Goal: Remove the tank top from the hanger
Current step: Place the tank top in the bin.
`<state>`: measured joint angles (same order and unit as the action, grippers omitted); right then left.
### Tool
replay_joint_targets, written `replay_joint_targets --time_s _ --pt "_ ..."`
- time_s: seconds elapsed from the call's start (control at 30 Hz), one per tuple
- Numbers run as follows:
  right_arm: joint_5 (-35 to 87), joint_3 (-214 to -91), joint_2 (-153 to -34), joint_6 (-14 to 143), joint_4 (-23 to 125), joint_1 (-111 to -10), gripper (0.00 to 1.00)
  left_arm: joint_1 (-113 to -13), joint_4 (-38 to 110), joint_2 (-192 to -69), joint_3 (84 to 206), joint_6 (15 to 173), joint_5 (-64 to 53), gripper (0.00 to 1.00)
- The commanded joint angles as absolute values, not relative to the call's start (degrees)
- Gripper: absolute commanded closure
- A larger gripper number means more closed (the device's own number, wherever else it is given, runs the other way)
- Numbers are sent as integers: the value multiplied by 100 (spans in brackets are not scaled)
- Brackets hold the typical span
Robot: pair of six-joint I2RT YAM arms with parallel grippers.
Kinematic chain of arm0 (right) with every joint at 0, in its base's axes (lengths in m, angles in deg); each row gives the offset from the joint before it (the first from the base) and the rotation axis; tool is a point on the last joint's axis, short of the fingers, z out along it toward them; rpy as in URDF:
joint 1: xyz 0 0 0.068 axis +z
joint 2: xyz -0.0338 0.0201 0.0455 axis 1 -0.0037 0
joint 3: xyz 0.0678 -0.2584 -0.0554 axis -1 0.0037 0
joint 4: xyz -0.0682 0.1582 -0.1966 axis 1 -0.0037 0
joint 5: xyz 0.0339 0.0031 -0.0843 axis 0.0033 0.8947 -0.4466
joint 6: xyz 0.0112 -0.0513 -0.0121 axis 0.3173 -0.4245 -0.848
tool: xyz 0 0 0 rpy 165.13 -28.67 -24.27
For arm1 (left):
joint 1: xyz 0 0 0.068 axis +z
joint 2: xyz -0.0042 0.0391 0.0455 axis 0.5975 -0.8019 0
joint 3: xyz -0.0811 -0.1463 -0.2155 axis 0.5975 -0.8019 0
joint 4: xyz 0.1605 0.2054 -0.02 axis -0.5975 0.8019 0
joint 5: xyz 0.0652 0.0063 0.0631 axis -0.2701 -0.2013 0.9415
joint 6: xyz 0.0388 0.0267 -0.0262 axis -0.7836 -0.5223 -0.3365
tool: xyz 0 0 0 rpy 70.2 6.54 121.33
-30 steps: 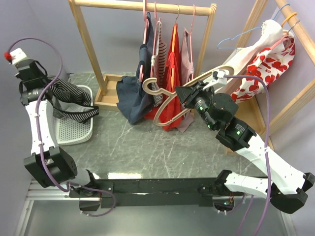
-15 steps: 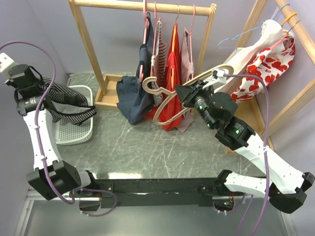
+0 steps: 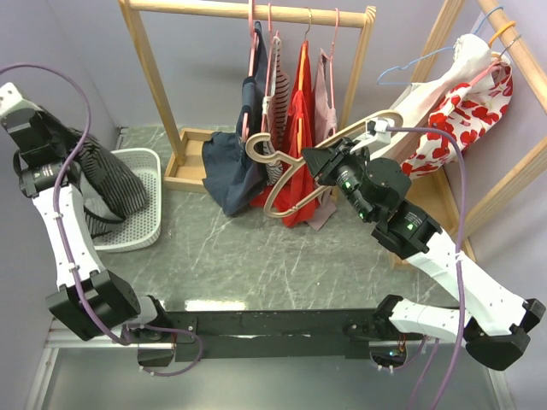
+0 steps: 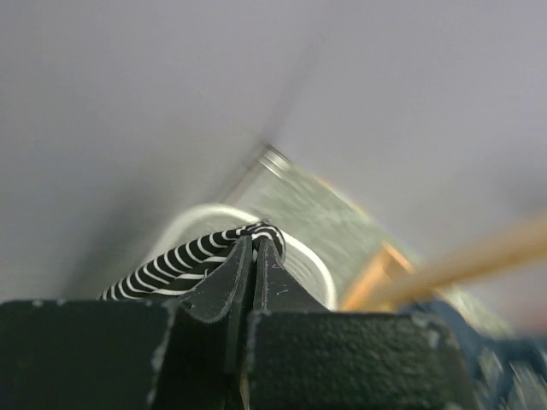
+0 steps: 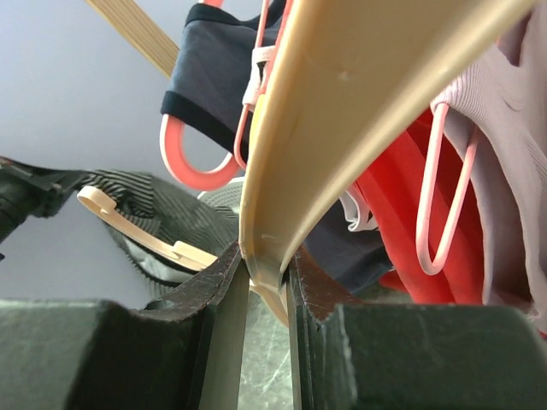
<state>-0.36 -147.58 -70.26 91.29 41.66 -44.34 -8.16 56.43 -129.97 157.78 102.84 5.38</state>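
Observation:
My left gripper lowers the hanging fold of the striped tank top next and releases it inside the white basket (image 3: 145, 224) (image 4: 301, 275). The basket sits below the gripper and to its right in the top view.
The black-and-white striped tank top (image 3: 109, 186) hangs from my left gripper (image 3: 53, 143) at the far left, its lower part over the white basket (image 3: 145, 224). The left gripper (image 4: 254, 246) is shut on a fold of the striped tank top (image 4: 184, 260). My right gripper (image 3: 313, 160) is shut on a bare beige hanger (image 3: 295, 184), held in the air in front of the rack. In the right wrist view the hanger (image 5: 342, 128) runs up between the fingers of the right gripper (image 5: 267, 269).
A wooden rack (image 3: 248, 10) at the back holds several garments on hangers, navy (image 3: 231, 166), red (image 3: 299, 128) and pink (image 3: 325, 85). A second wooden frame (image 3: 504, 51) at the right carries a white and red-heart garment (image 3: 457, 111). The table is grey marble (image 3: 256, 256).
My left gripper has lifted and pulled further left with the striped tank top, which now hangs bunched over the basket. The right gripper and hanger have barely moved.

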Motion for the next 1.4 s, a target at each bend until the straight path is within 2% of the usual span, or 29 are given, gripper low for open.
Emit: replay_joint_targets --time_s 0.0,0.17,0.3,0.43,0.73,1.0,1.03,1.07,1.1,1.13,1.2,1.23,1.37 --pt "-65 -14837 -6976 9154 4416 -4496 98 -830 5380 -13206 15679 10506 -1218 99" --pt "5 -14836 -6993 9181 4504 -4514 98 -892 5934 -13593 15732 10402 -1869 99" --pt "137 -14907 -7064 9181 4469 -4505 98 -1032 6320 -14031 15591 10226 -1194 99" --pt "225 -14942 -7082 9155 4487 -4496 98 -1155 7207 -14867 15819 10137 -1168 99" --pt "234 -14907 -6976 9172 4531 -4505 98 -1296 7025 -15369 15706 10401 263 99" --pt "277 -14880 -6915 9128 4539 -4496 98 -1611 8228 -16494 16426 10138 976 96" --pt "373 -14941 -6932 9111 4513 -4505 98 -1630 8255 -16512 16444 10198 1143 91" --pt "461 -14968 -6941 9084 4513 -4496 98 -1639 8229 -16416 16409 10199 1171 79" --pt "558 -14977 -6924 8988 4539 -4496 98 -1647 8194 -16328 16383 10225 1153 58" --pt "663 -14986 -6915 8953 4557 -4505 98 -1639 8054 -16197 16278 10304 1197 18" --pt "1015 -15012 -6871 8839 4566 -4488 98 -1647 7913 -15714 16207 10340 1110 12" --pt "1112 -15117 -6845 8803 4505 -4496 98 -1647 7773 -15529 16146 10366 1101 4" --pt "1709 -15258 -6783 8759 4267 -4479 99 -1647 7579 -14336 16066 10366 978 4"
